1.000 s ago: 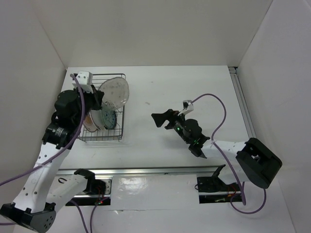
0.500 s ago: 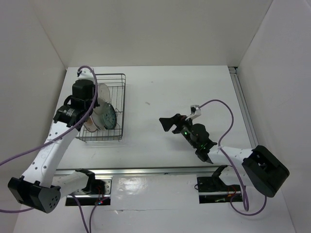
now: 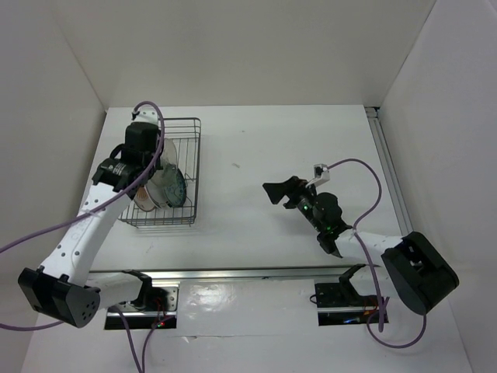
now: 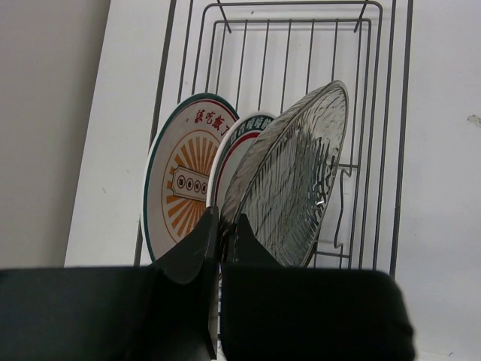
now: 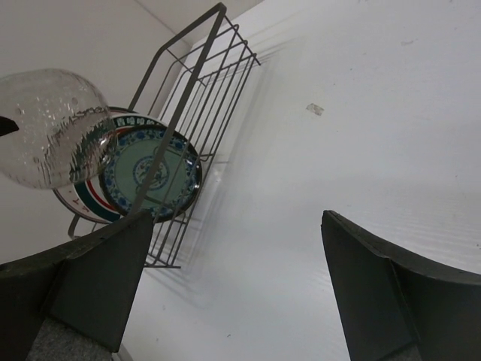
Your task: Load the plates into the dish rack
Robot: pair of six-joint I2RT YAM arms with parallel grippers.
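Note:
The free gap beside the teal plate is below my left gripper and to its right in the top view. I should lower my left gripper toward that gap next and release.
The dish rack stands at the table's left. In the left wrist view, my left gripper is shut on the lower rim of the clear-grey glass plate, held upright over the rack. The sunburst plate and the green-and-red rimmed plate stand in the rack beside it. The right wrist view shows the glass plate raised above the rack's rim, with the teal plate standing inside. My right gripper is open and empty over the table's middle.
White walls close in the table at the left, back and right. A metal rail runs along the right edge. A small speck lies on the table right of the rack. The left arm's purple cable loops over the rack's far corner.
My left gripper has turned the glass plate from tilted to upright and brought it down beside the standing plates. My right gripper has drifted a little to the right.

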